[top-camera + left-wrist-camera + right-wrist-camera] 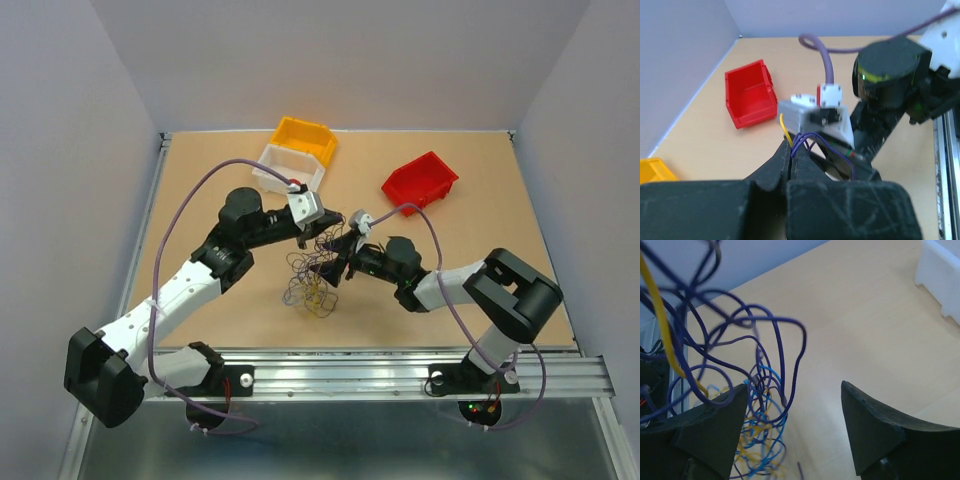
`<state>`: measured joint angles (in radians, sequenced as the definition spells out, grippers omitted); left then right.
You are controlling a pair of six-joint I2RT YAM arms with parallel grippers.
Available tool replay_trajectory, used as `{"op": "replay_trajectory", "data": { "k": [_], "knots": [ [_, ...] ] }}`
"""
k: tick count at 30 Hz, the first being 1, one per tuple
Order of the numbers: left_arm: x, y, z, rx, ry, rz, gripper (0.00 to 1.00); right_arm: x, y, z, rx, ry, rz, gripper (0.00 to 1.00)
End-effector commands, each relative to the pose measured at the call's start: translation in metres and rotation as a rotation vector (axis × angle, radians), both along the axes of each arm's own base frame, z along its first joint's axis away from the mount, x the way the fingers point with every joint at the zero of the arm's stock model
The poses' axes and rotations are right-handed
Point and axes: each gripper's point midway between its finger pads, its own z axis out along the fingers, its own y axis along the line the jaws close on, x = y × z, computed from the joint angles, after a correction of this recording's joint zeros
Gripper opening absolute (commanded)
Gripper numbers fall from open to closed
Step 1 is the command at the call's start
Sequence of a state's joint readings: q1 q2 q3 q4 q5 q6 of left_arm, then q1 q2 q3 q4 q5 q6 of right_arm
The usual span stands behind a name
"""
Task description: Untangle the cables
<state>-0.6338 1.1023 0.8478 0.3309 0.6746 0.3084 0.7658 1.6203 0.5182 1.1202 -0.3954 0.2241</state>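
The purple and yellow cables will stay caught in the clump next as my left gripper moves up and outward toward the white bin's near corner, then releases.
The cables are a loose tangle of thin purple, yellow and blue wires, partly lifted off the table between the two arms. My left gripper is shut on a few purple strands and one yellow strand, which rise from its closed tips. My right gripper faces it from the right and stands open. In the right wrist view the gripper has purple loops hanging beside its left finger, with the clump below. The right finger touches nothing.
A red bin sits at the back right. A white bin and a yellow bin stand together at the back centre. A metal rail runs along the near table edge.
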Motion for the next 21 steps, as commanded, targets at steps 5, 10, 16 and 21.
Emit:
{"op": "replay_trajectory", "data": {
  "k": [5,10,16,21],
  "knots": [
    [0.005,-0.005,0.132,-0.203,-0.088,0.019,0.0,0.009,0.036,0.021,0.118,-0.082,0.034,0.7],
    [0.001,-0.001,0.226,-0.325,-0.13,0.022,0.0,0.014,0.044,0.005,0.125,-0.042,0.036,0.57],
    [0.006,0.028,0.316,-0.45,-0.199,0.17,0.0,0.021,0.031,-0.01,0.111,0.002,-0.054,0.37],
    [0.014,0.095,0.378,-0.638,-0.269,0.47,0.0,0.021,0.012,-0.024,0.094,0.038,-0.138,0.29]
  ]
}}
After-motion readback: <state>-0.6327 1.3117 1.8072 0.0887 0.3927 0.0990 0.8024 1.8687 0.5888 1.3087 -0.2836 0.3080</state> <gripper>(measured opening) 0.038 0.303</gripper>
